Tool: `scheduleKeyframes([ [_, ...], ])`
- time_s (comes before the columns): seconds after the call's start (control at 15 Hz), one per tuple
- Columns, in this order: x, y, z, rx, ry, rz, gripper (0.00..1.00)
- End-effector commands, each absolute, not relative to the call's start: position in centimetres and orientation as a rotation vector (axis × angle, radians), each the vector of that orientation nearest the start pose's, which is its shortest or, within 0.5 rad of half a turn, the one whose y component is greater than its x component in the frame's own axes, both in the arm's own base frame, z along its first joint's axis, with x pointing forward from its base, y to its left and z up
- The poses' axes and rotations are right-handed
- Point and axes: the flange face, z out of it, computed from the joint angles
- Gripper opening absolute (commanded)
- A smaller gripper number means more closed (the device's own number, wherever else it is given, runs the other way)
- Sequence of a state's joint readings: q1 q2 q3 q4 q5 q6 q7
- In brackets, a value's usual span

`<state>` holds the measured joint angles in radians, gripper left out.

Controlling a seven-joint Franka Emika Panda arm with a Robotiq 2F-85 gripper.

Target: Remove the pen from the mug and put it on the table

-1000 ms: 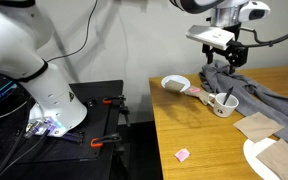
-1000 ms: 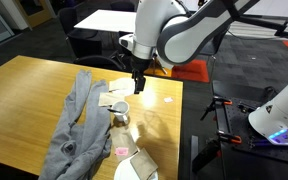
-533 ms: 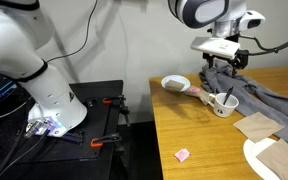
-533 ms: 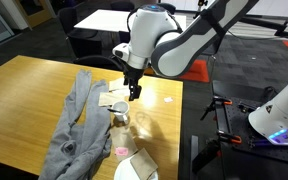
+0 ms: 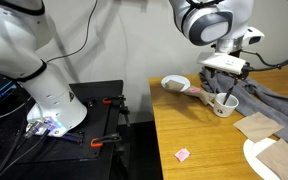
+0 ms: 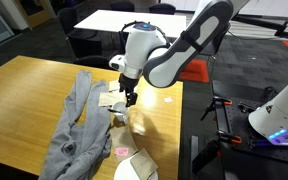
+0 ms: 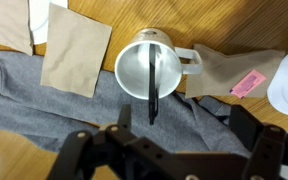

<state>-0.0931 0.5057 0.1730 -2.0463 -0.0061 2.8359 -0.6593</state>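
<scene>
The pen's upper end (image 7: 152,115) sticks out clear above the mug's rim, so next my gripper needs to lower toward the mug (image 7: 144,68) and bring its open fingers down around that end.
The white mug (image 7: 144,68) stands on the wooden table (image 5: 199,135) by a grey cloth; it also shows in both exterior views (image 5: 224,104) (image 6: 121,119). The thin dark pen (image 7: 154,85) stands in the mug and leans over its rim; its top also shows in an exterior view (image 5: 230,95). My gripper (image 7: 184,122) is open and empty. It hangs just above the mug, with one finger on each side of the pen's upper end. It also shows in both exterior views (image 5: 227,80) (image 6: 130,100).
A grey cloth (image 5: 274,100) (image 6: 76,125) lies beside and partly under the mug. Brown paper squares (image 7: 76,60) (image 5: 256,124), a pink scrap (image 7: 249,82) (image 5: 182,154), a shallow bowl (image 5: 176,83) and a white plate (image 5: 254,155) are nearby. A black bench with red clamps (image 5: 109,110) stands beside the table.
My gripper has come down and moved in over the mug, and the arm has swung round. The mug and pen have not moved.
</scene>
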Motion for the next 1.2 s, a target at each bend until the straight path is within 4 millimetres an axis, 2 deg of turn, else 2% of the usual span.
scheduleKeyframes([
  [0.0,63.9,4.8,20.9,-2.906,-1.118,-0.503,1.00],
  [0.73,67.2,6.2,17.5,-2.893,-1.086,-0.536,1.00],
  [0.8,67.4,6.3,17.2,-2.890,-1.083,-0.539,0.98],
  [0.87,67.6,6.3,16.9,-2.889,-1.082,-0.539,0.89],
  [1.13,68.3,6.3,15.9,-2.896,-1.065,-0.536,0.73],
])
